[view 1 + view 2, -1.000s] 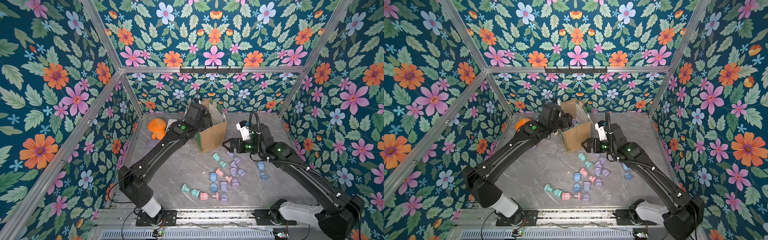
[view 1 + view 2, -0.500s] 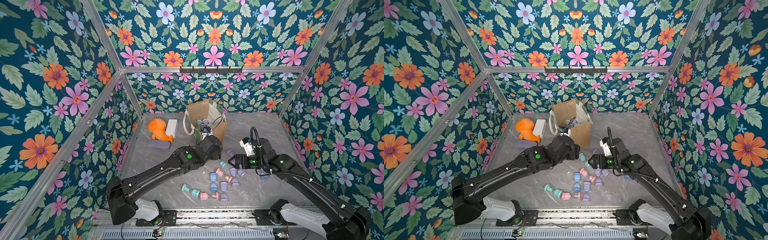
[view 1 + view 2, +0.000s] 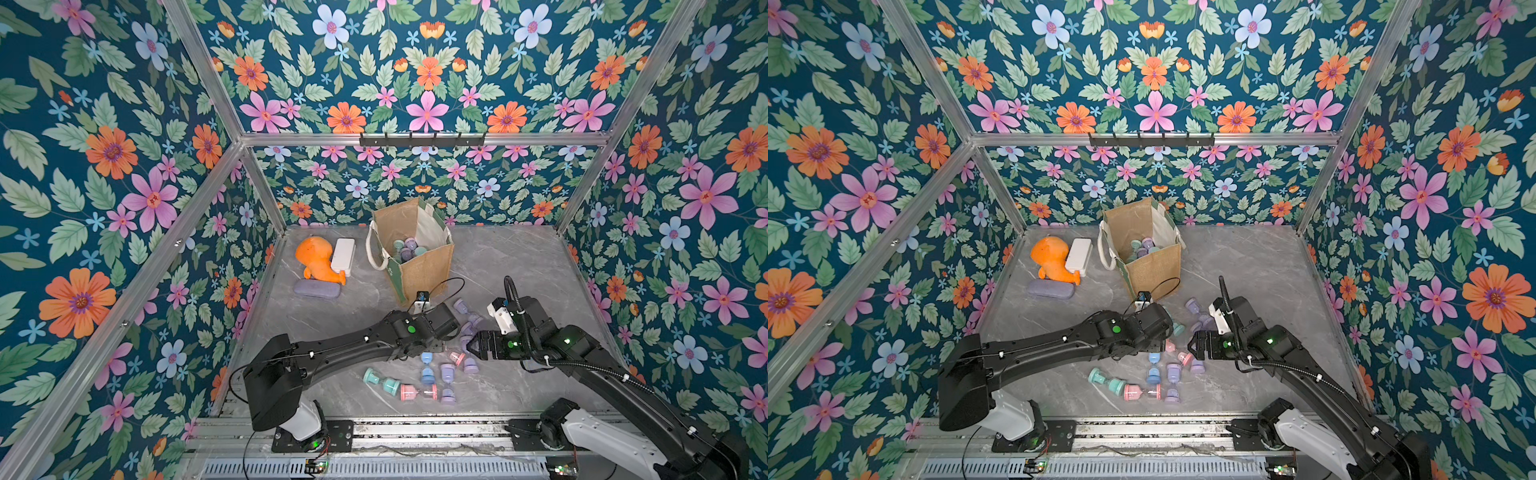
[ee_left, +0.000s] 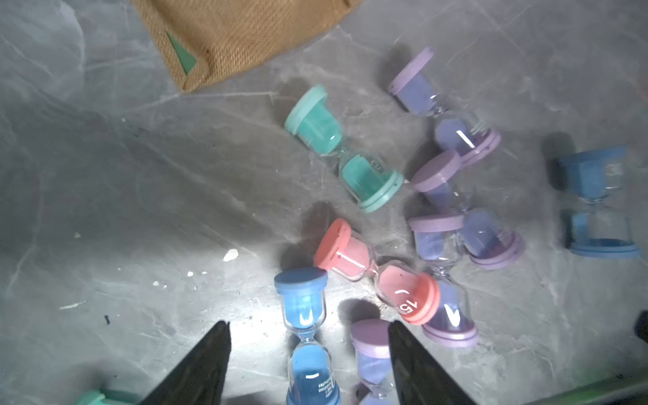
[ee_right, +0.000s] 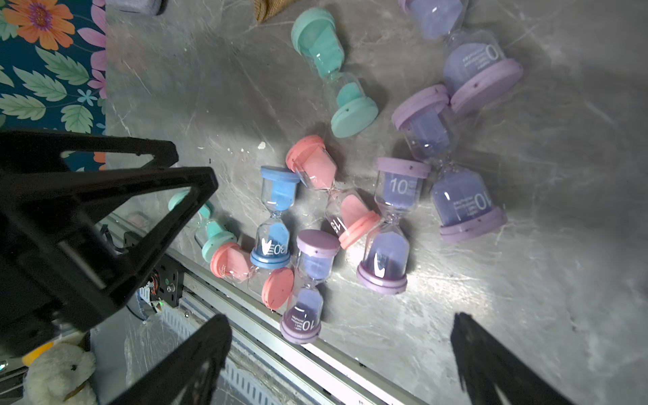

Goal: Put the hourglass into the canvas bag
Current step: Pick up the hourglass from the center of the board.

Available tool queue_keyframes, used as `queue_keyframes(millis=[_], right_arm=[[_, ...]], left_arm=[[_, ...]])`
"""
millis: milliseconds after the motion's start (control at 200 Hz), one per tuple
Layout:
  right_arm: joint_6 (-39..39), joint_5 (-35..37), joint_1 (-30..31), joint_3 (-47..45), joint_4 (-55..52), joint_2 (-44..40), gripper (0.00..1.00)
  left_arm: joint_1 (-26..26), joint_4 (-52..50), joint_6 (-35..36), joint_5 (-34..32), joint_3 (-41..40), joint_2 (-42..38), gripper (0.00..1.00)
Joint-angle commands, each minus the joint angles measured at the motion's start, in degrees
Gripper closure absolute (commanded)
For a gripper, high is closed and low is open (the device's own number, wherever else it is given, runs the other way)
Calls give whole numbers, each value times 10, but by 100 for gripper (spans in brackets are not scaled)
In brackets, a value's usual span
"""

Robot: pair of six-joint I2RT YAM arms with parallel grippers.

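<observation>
I should next lower my left gripper onto the far end of the blue hourglass (image 3: pixel 426 357) (image 4: pixel 304 308) and close it, because the hourglass is lined up between its open fingers.
The canvas bag (image 3: pixel 419 266) stands open at the back of the table with several hourglasses inside (image 3: pixel 409 248). More hourglasses, teal, pink, blue and purple, lie scattered on the grey table in front of it (image 3: pixel 428 374). My left gripper (image 4: pixel 308 326) is open low over this pile, and a blue hourglass (image 4: pixel 304 308) shows between its fingers without touching them. A purple hourglass (image 4: pixel 370 345) sits by one finger. In both top views the left wrist (image 3: pixel 440 322) hides those fingers. My right gripper (image 3: pixel 471 347) (image 5: pixel 340 317) hangs wide open and empty beside the pile.
An orange plush toy (image 3: pixel 318 259), a white box (image 3: pixel 343 255) and a grey-purple case (image 3: pixel 316 289) lie left of the bag. The metal rail (image 3: pixel 415 428) runs along the table's front edge, close to the nearest hourglasses. Flowered walls enclose three sides.
My left arm has drawn back from the bag's mouth and come down over the hourglass pile. My right gripper has shifted toward the front, staying open.
</observation>
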Motion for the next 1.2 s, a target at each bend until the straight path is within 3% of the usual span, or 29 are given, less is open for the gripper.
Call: queue_keyframes(millis=[0,250,1195], right_arm=[[11,-6,0,-10,3,-1,1],[18,-6,0,-21,24,2,1],[23,-4,0,-28,52,20,1]], left_arm=[[-4,0,-27,22,-6,21,27],[-5,41,-36,57,-24,69,28],[10,73,-84,25,-21,154,45]])
